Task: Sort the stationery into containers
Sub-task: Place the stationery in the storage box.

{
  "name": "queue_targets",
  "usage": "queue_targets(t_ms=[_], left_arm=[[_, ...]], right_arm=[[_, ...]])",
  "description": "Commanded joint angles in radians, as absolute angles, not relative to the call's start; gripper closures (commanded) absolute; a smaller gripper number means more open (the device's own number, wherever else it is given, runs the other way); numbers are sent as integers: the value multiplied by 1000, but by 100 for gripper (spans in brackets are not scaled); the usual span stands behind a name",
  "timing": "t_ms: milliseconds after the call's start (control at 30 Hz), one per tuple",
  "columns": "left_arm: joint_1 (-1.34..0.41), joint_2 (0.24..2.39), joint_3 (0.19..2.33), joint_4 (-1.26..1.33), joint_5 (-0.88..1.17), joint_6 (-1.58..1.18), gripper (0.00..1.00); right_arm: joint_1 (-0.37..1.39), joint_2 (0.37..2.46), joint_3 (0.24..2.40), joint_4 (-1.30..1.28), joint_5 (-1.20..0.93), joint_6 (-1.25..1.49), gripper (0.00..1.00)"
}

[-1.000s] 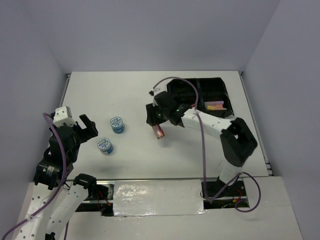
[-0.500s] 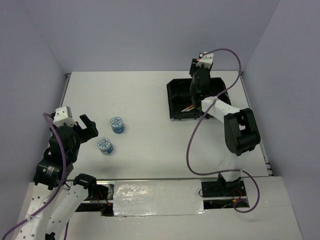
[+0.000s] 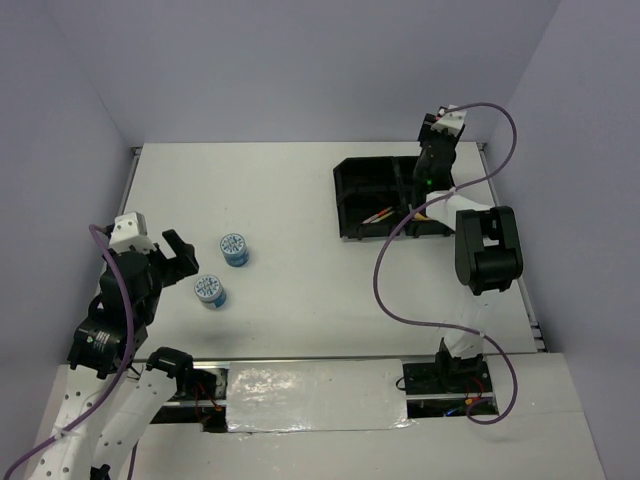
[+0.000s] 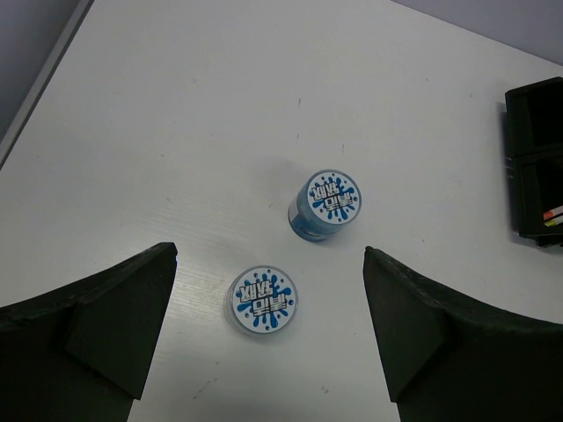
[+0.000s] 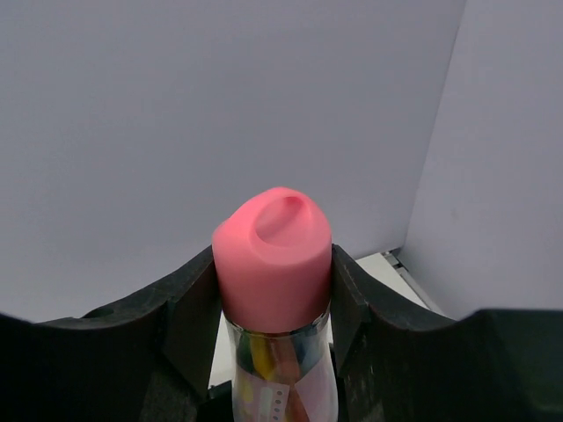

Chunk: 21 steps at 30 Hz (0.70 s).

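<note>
The pink-capped glue stick (image 5: pixel 274 246) is still held up above the black tray, so next I bring my right gripper down toward the tray's far section beneath and open.
Two round blue-white lidded tubs (image 3: pixel 233 248) (image 3: pixel 209 291) stand on the white table at the left. My left gripper (image 3: pixel 178 255) hovers open just left of them; in its wrist view the jaws (image 4: pixel 268 255) frame the nearer tub (image 4: pixel 263 299) and the farther tub (image 4: pixel 327 202). The black tray (image 3: pixel 345 200) sits at the back right, with thin pens (image 3: pixel 378 215) in one compartment. My right gripper (image 3: pixel 430 140) is raised over the tray's far right part, facing the back wall. It (image 5: pixel 273 281) is shut on the pink-capped glue stick (image 5: pixel 274 246).
The tray's edge (image 4: pixel 532 167) shows at the right of the left wrist view, with pen tips (image 4: pixel 552 215) inside. Grey walls close the table at the back and both sides. A purple cable loops from the right arm (image 3: pixel 385 270).
My right arm has swung from the table's middle to the back right above the tray, lifting and tilting up with the glue stick held. The left arm and lidded tubs stayed put.
</note>
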<state>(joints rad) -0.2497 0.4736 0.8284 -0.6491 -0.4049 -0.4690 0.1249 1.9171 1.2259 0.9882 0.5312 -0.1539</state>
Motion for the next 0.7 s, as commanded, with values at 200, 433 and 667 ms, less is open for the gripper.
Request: queue_targets(t_ms=[200, 433, 667], left_arm=[[-253, 476, 825, -595, -376, -440, 1], [-253, 471, 825, -595, -379, -439, 1], [-253, 468, 825, -594, -374, -439, 1]], right_arm=[[63, 1977, 1193, 1080, 316, 26, 100], [29, 2034, 1183, 1082, 230, 72, 100], [25, 2056, 1160, 1118, 212, 67, 96]])
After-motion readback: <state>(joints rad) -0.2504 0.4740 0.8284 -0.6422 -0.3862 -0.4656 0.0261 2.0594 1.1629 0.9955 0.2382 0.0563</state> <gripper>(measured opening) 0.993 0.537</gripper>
